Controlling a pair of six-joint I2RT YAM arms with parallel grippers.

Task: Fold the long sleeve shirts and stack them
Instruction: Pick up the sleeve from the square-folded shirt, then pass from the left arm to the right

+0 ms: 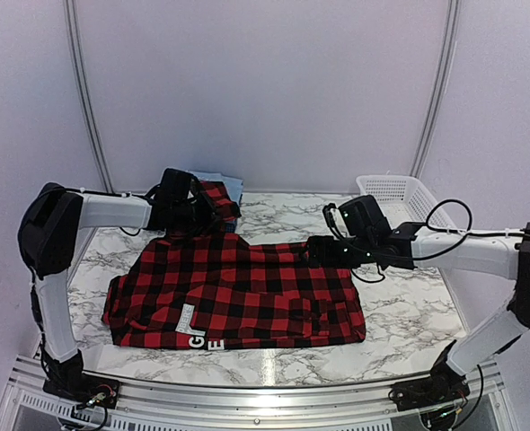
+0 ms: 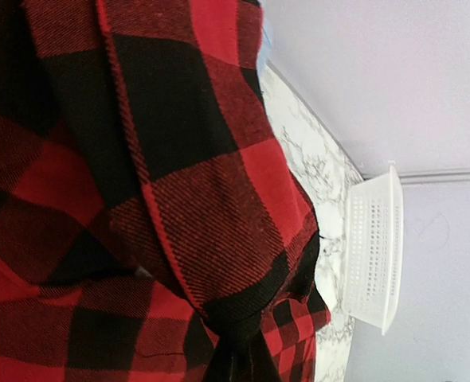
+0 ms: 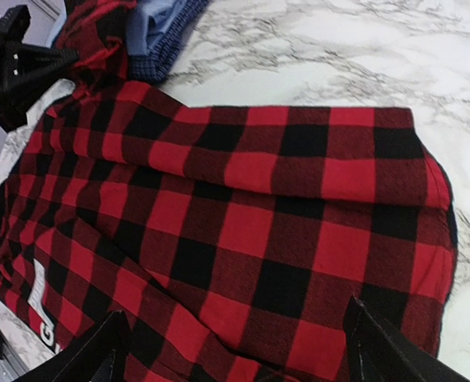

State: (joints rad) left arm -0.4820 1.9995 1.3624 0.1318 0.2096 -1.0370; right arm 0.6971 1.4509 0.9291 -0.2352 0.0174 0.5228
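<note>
I will bring my right gripper to the left in the top view, toward the bunched part of the plaid shirt in my left gripper, because that part is held up there.
The red-and-black plaid shirt [image 1: 238,287] lies spread on the marble table, with white letters [image 1: 202,339] at its near edge. My left gripper [image 1: 196,213] is shut on a bunched part of the plaid shirt at the back left; in the left wrist view the fabric [image 2: 179,183] fills the left and middle of the frame and is pinched at the gripper [image 2: 236,362]. My right gripper [image 1: 322,251] is open, its jaws wide apart just above the shirt's right part [image 3: 283,223]. A light blue shirt [image 3: 149,24] and a dark blue checked one [image 3: 171,44] lie behind the plaid.
A white mesh basket [image 1: 395,191] stands at the back right of the table, also seen in the left wrist view [image 2: 374,247]. Bare marble [image 1: 409,314] shows to the right of the shirt and along the near edge. Grey walls close in the back and sides.
</note>
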